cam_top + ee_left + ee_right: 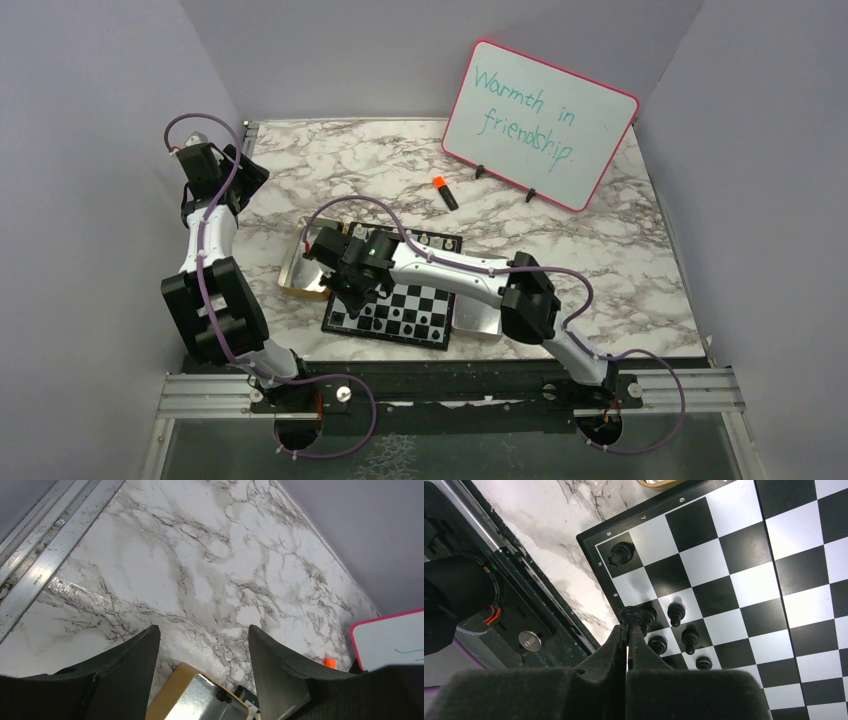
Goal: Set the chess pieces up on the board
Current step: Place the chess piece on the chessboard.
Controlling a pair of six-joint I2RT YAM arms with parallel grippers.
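The board's near row lacks a piece on the empty white square point(351, 321) beside the corner piece, so my right gripper should lower there next and release the black chess piece.
The board point(425, 298) lies at the table's middle, partly under my right arm. In the right wrist view its near-left corner point(734, 580) carries several black chess pieces: one alone on the corner square point(621, 555) and a cluster point(688, 638) close to my fingers. My right gripper point(627, 626) is shut on a black chess piece point(630, 614), held just over the board's edge squares beside that cluster. Seen from above, my right gripper point(357, 290) hangs over the board's left side. My left gripper point(243, 168) hovers open and empty at the far left, well above the marble, its tips point(204, 635) wide apart.
A gold-rimmed tray point(298, 284) sits left of the board, with a small black piece point(221, 696) inside it. A silver tray point(482, 320) lies at the board's right. An orange-capped marker point(445, 192) and a pink-framed whiteboard point(540, 122) stand behind.
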